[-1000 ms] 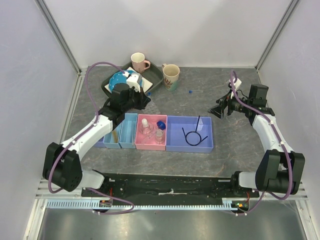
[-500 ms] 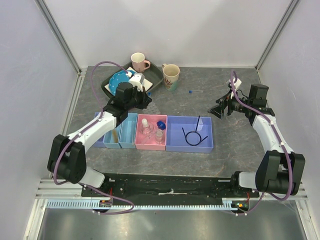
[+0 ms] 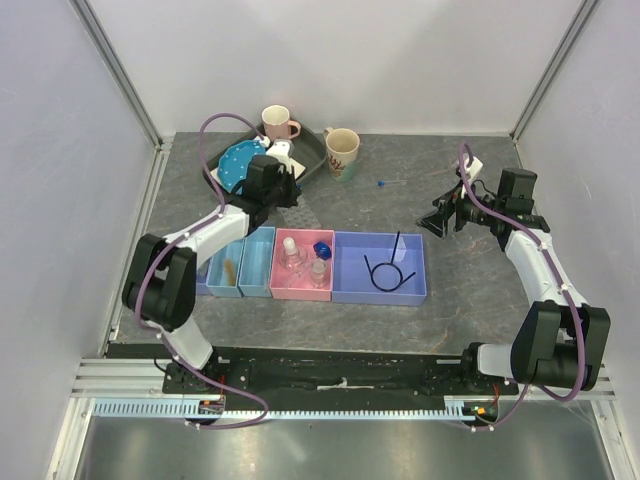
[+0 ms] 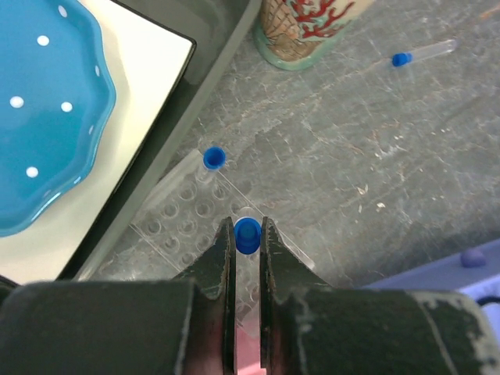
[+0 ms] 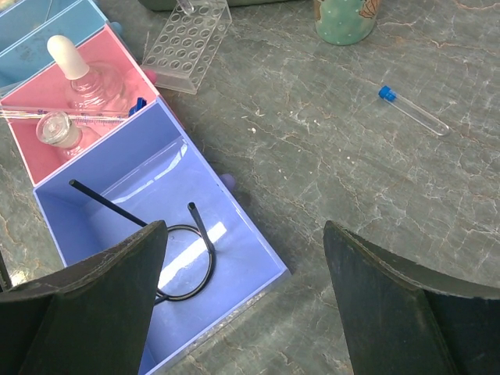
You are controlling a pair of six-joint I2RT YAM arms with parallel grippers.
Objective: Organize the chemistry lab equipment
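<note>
I will lower the already upright blue-capped tube with my left gripper into the free well beside the standing tube (image 4: pixel 222 190), which is below the gripper, and release it.
My left gripper (image 4: pixel 248 233) is shut on a blue-capped clear tube (image 4: pixel 248 235), held upright just over the clear welled tray (image 4: pixel 181 228) beside the dark tray. A second blue-capped tube (image 4: pixel 212 159) stands in the welled tray. A third tube (image 4: pixel 426 53) lies loose on the table; it also shows in the top view (image 3: pixel 392 183) and the right wrist view (image 5: pixel 414 109). My right gripper (image 5: pixel 242 234) is open and empty, above the purple bin's far right corner. The black looped wire (image 5: pixel 176 250) lies in the purple bin (image 3: pixel 410 285). Small clear bottles (image 5: pixel 94 78) sit in the pink bin (image 3: pixel 283 288).
Two blue bins (image 3: pixel 255 285) stand left of the pink bin, one holding a tan stick (image 3: pixel 230 270). A dark tray (image 3: pixel 312 150) at the back holds a blue dotted plate (image 3: pixel 236 165). A pink mug (image 3: pixel 277 124) and a beige mug (image 3: pixel 342 152) stand at the back.
My left arm has moved down over the welled tray beside the dark tray. The right arm has not moved.
</note>
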